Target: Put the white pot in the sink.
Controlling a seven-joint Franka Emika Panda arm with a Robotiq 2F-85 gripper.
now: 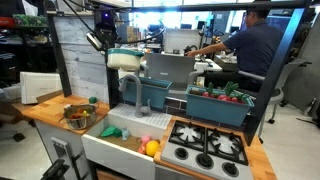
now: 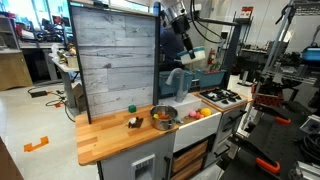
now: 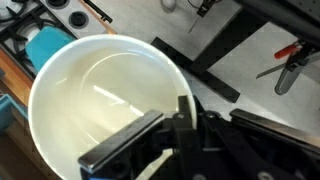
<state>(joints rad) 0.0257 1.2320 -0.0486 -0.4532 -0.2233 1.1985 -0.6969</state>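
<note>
I will move my gripper down past the faucet (image 1: 131, 90) with the pot next, because the pot hangs high above. I will lower the pot into the white sink basin (image 1: 126, 142) to release the pot's rim.
My gripper (image 3: 192, 110) is shut on the rim of the white pot (image 3: 90, 100), a round cream pot that fills the wrist view. In both exterior views the pot (image 1: 124, 59) (image 2: 189, 58) hangs in the air from the gripper (image 1: 108, 45) (image 2: 181, 46), above the grey-blue faucet (image 1: 131, 90). The sink (image 1: 108, 152) (image 2: 196, 135) is a white basin set in the wooden counter below the pot. It holds a yellow ball (image 1: 152, 147) and some other small toys.
A metal bowl of colourful items (image 1: 77, 117) (image 2: 164, 115) stands on the wooden counter beside the sink. The light grey stovetop (image 1: 208, 148) (image 2: 222, 97) lies on the sink's other side. A blue bin of toy vegetables (image 1: 220, 105) sits behind the stove. A person (image 1: 250, 50) sits in the background.
</note>
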